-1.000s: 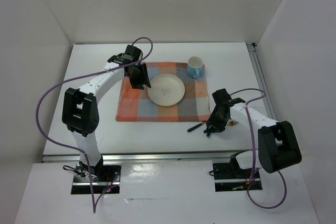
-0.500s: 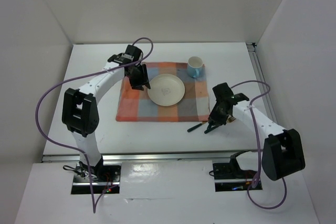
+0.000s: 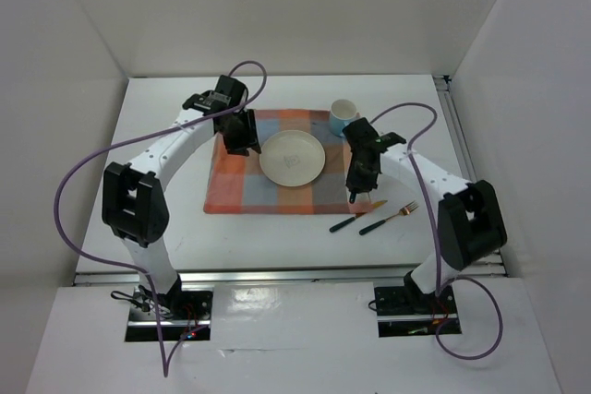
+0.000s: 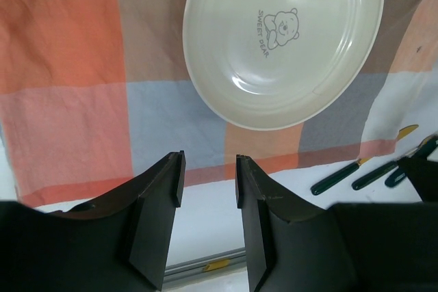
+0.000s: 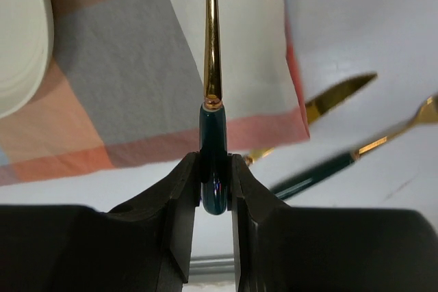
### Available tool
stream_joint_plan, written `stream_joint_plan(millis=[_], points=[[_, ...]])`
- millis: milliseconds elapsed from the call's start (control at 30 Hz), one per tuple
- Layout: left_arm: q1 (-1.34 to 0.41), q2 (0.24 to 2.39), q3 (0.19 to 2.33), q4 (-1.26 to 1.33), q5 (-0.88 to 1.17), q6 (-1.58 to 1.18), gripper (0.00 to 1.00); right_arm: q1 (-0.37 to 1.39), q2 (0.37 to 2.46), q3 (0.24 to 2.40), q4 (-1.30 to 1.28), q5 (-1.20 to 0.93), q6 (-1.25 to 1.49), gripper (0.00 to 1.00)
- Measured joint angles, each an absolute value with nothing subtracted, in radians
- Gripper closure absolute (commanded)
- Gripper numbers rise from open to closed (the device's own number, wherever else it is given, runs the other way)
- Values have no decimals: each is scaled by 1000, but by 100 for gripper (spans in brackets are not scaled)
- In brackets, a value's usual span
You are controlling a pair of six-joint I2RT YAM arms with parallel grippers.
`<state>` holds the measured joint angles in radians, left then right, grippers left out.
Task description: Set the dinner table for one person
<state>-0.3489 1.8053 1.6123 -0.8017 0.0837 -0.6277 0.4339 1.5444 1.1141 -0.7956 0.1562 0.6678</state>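
The utensil goes down onto the mat's gray part beside the plate next as my right gripper shifts toward the plate, since that part of the mat lies empty.
My right gripper (image 5: 215, 169) is shut on the dark green handle of a gold-shafted utensil (image 5: 211, 46); its head is out of view. It hangs over the right edge of the orange-and-blue checked mat (image 3: 240, 186), right of the cream plate (image 3: 292, 158). In the top view this gripper (image 3: 354, 186) is above the mat's front right corner. My left gripper (image 4: 209, 169) is open and empty, over the mat's left part beside the plate (image 4: 284, 39). A knife (image 3: 343, 224) and a fork (image 3: 388, 220) lie on the white dinner table (image 3: 166, 117).
A light blue cup (image 3: 343, 117) stands on the mat's far right corner. The knife blade (image 5: 339, 97) and fork (image 5: 383, 143) lie just right of the mat. A metal rail (image 3: 277, 274) runs along the table's near edge. White walls close in the sides.
My right arm has lifted from the table by the knife and swung back left over the mat's right edge, carrying the utensil. The fork now lies uncovered. The left arm barely moved.
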Motion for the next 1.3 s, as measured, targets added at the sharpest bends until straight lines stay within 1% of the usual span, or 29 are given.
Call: stream_joint_plan(millis=[167,367,467,567,667,700,800,833,867,900,933,967,1133,1200,1267,1300], points=[[-348,1788,1612,-813,75,-627,48,436,1664,1145,-741,164,570,100],[-348,1769,1612,-819,73,-627,48,437,1757,1168,-668,126,475,100],[-347,1762,1612,-820,71,-627,48,437,1792,1183,-635,108,450,96],[-342,1754,1608,-823,67,-627,48,437,1819,1186,-617,92,440,87],[-342,1752,1608,-823,64,-627,48,438,1835,1186,-610,86,437,83],[-342,1752,1608,-823,64,-627,48,438,1837,1186,-609,85,437,77],[-342,1752,1607,-823,64,-627,48,438,1837,1186,-604,78,438,77],[-341,1752,1607,-823,64,-627,48,438,1837,1186,-601,71,440,66],[-341,1752,1607,-823,64,-627,48,439,1837,1186,-598,66,444,54],[-341,1752,1607,-823,64,-627,48,439,1837,1186,-594,63,448,49],[-341,1752,1606,-823,64,-627,48,439,1836,1186,-591,61,451,48],[-341,1752,1605,-823,64,-627,48,439,1833,1186,-590,59,452,44],[-341,1751,1599,-823,64,-627,48,439,1785,1182,-593,57,474,44],[-341,1751,1597,-825,64,-627,48,439,1732,1154,-586,56,503,43],[-341,1751,1597,-825,65,-627,48,439,1643,1094,-588,56,546,35],[-341,1750,1597,-825,65,-627,48,439,1604,1065,-590,53,569,27]])
